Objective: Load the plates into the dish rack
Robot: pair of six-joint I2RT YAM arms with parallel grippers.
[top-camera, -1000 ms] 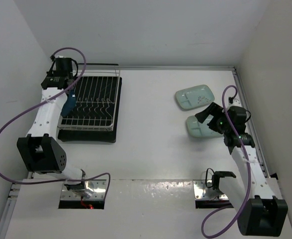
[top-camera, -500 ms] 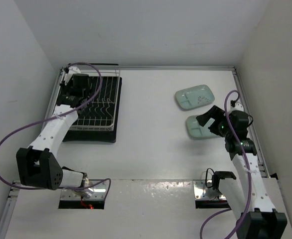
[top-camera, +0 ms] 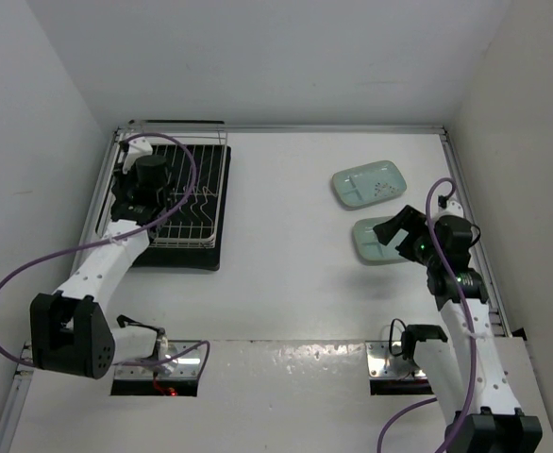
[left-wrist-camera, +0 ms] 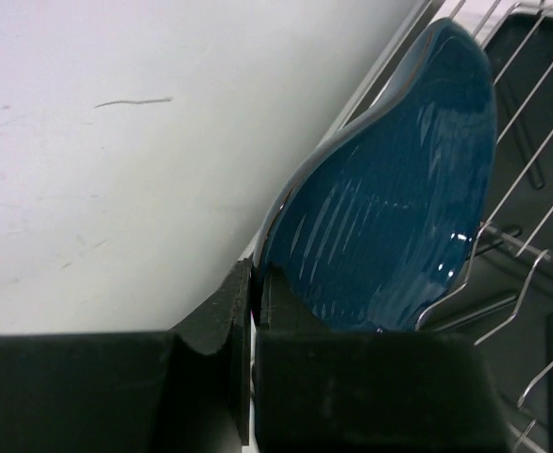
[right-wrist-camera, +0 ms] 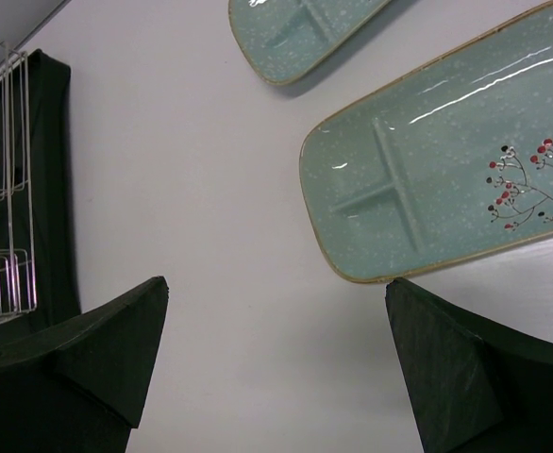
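Observation:
I will lower the plate in my left gripper toward the wall next until it rests between the rack's wires, and then let go. The plate's rim is still above the wires.
The dark blue leaf-shaped plate (left-wrist-camera: 390,189) stands on edge at the left side of the silver wire dish rack (top-camera: 196,189), between its prongs (left-wrist-camera: 531,142). My left gripper (left-wrist-camera: 255,276) is shut on the plate's lower rim; in the top view the left gripper (top-camera: 144,189) hides the plate. Two mint-green divided plates lie flat at the right: the far one (top-camera: 369,183) and the near one (top-camera: 366,243). In the right wrist view the near plate (right-wrist-camera: 446,189) and the far plate (right-wrist-camera: 300,33) both show. My right gripper (right-wrist-camera: 276,283) is open and empty above the near plate's left end.
The rack sits on a black drip tray (top-camera: 177,257) close to the left wall. The rack's edge and tray also show in the right wrist view (right-wrist-camera: 3,189). White walls close in the left, back and right sides.
My left arm swung the blue plate from the rack's left rim in over the rack and tipped it upright among the wires. My right gripper drew slightly nearer, still over the near mint plate.

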